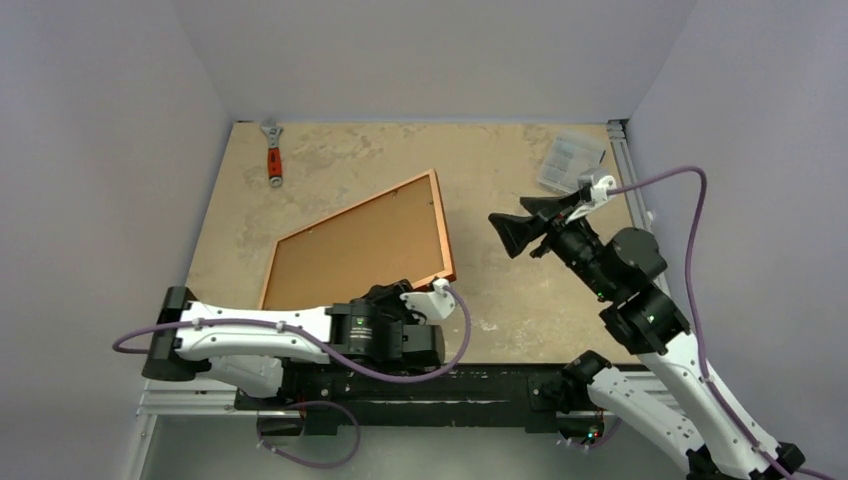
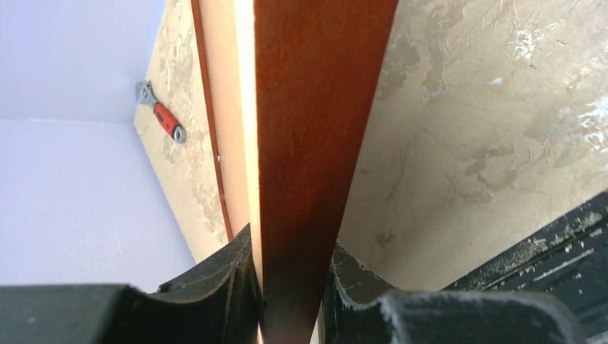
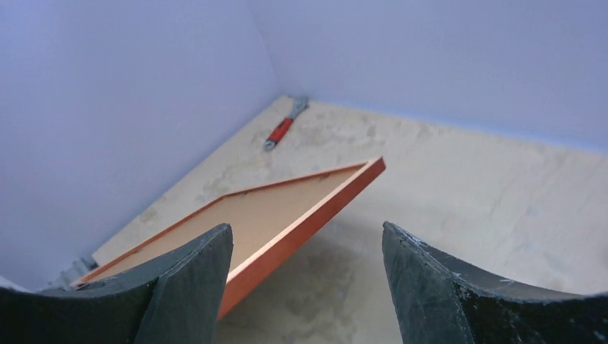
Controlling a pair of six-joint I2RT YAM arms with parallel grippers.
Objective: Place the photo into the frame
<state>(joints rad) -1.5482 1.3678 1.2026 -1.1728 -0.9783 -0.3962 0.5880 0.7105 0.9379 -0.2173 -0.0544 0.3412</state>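
My right gripper turns and comes back onto the frame's near corner (image 1: 449, 276) next to close, since that corner is raised and bare beside my left gripper.
The orange-brown frame (image 1: 442, 225) lies at an angle left of the table's middle, with its right side raised off the surface. A plain brown panel fills it. The photo's printed side is out of view, and I cannot tell whether that panel is the photo's back. My left gripper (image 1: 398, 291) is shut on the frame's near edge by the near right corner. In the left wrist view the frame's (image 2: 315, 107) red-brown rail runs between both fingers (image 2: 222, 279). My right gripper (image 1: 505, 233) hangs open and empty to the right of the frame (image 3: 337, 193).
A red-handled wrench (image 1: 272, 155) lies at the far left corner of the table. A small clear plastic box (image 1: 570, 160) sits at the far right by the wall. Walls close in the left, back and right sides.
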